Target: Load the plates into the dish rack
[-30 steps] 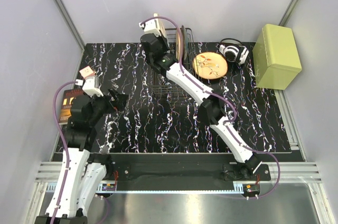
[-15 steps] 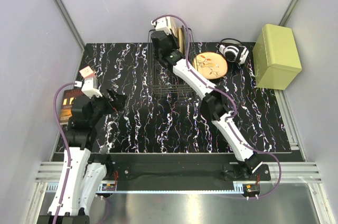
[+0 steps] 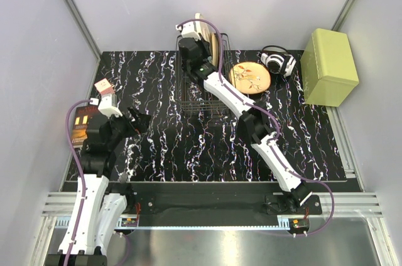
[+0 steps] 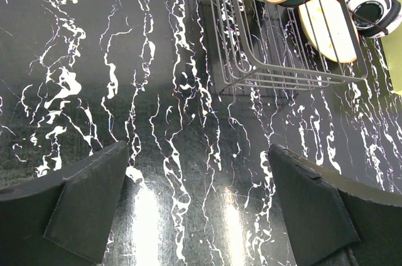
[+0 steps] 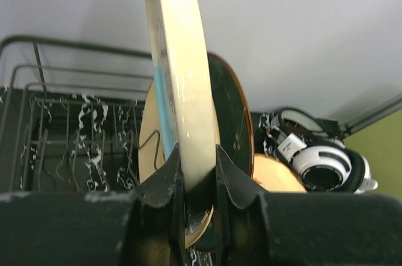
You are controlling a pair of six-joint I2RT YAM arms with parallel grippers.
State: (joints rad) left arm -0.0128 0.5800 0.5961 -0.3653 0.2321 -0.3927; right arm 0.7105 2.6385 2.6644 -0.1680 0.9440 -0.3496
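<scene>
The wire slots are below the robot's right gripper, so the right gripper will next move down and slightly back toward its own base to release the plate.
My right gripper is shut on the rim of the cream plate with a light-blue segment. It holds the plate upright, edge-on, above the back end of the black wire dish rack. Just right of it a dark teal plate and a pale orange plate stand in the rack. A second orange plate with a branch pattern lies flat on the table right of the rack. My left gripper is open and empty, well above the table left of the rack.
Black-and-white headphones lie behind the flat orange plate. A yellow-green box stands at the back right. A dark book lies at the table's left edge. Grey walls close in the back and sides.
My right gripper has swung right with the cream plate, from the rack's left back corner to over its back end. The left arm has barely moved.
</scene>
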